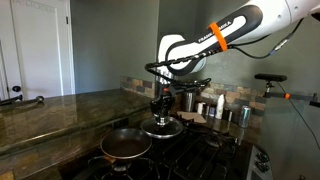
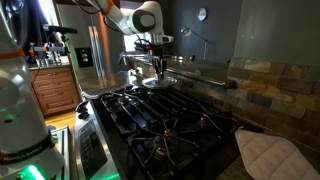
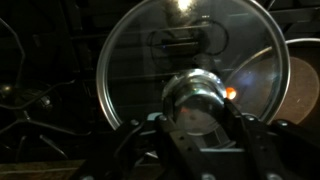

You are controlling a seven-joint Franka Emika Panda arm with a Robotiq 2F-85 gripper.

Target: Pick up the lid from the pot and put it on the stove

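Note:
I should move my gripper away from the pot (image 1: 125,146), lower the lid onto the bare stove grates and then let go of the lid's knob, because that part of the stove is empty.
The round glass lid (image 1: 162,128) with a metal rim hangs level under my gripper (image 1: 160,108), low over the stove grates and beside the pot (image 1: 125,146). The pot is a shallow dark pan with a brownish inside and stands uncovered on the black stove (image 1: 195,152). In the wrist view my gripper (image 3: 198,112) is shut on the lid's central knob, the glass lid (image 3: 150,60) fills the frame, and the pot (image 3: 268,85) shows at the right. In an exterior view the gripper (image 2: 157,64) holds the lid (image 2: 157,85) at the far end of the stove (image 2: 150,120). The lid does not touch the grates.
Steel canisters (image 1: 188,99) and small bottles (image 1: 220,106) stand along the backsplash behind the stove. The stone countertop (image 1: 60,108) runs beside the cooktop. A quilted pot holder (image 2: 268,155) lies near the stove's near corner. Wooden cabinets (image 2: 55,88) stand beyond.

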